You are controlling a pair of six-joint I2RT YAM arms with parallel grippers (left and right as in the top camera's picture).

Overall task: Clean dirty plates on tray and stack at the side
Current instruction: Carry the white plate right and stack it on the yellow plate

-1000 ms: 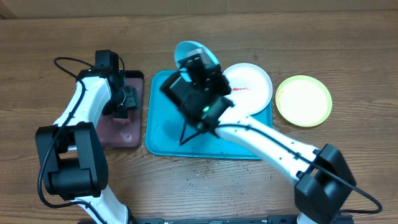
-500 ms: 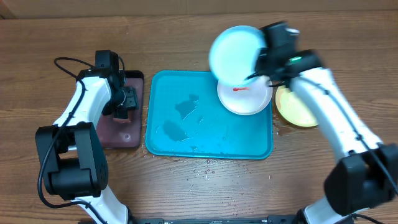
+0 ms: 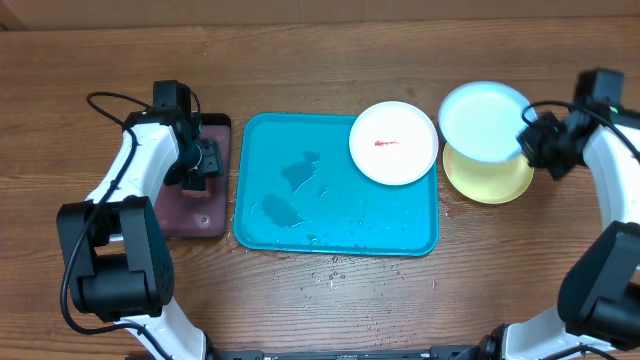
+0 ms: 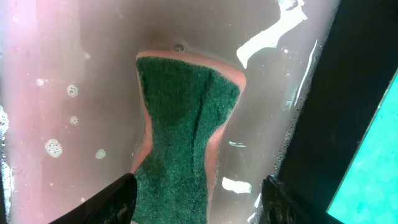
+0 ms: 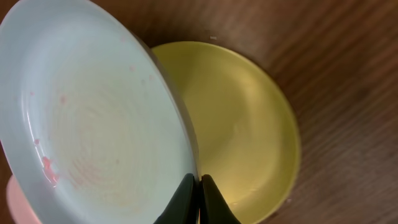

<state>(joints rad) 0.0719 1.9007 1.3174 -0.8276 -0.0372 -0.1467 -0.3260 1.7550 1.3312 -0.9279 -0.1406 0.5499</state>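
The tilted light blue plate (image 3: 484, 120) in my right gripper needs to go down next, flat onto the yellow-green plate (image 3: 500, 180).
My right gripper (image 3: 535, 140) (image 5: 199, 186) is shut on the rim of the light blue plate (image 3: 484, 120) (image 5: 93, 118) and holds it tilted just above the yellow-green plate (image 3: 500, 180) (image 5: 249, 137), which lies on the table right of the turquoise tray (image 3: 300, 215). The blue plate shows faint red specks. The white plate (image 3: 393, 142) with a red smear lies in the tray's far right corner. My left gripper (image 3: 197, 160) (image 4: 199, 199) is open over a green sponge (image 4: 183, 130) in the small black-rimmed tray (image 3: 195, 215), one finger on each side of it.
The turquoise tray's floor is wet, with dark puddles near its middle. Water drops lie on the wooden table in front of the tray (image 3: 330, 280). The small tray (image 4: 68, 74) holds soapy pinkish water.
My right arm has carried the light blue plate from above the tray rightward to above the yellow-green plate. The left arm has not moved.
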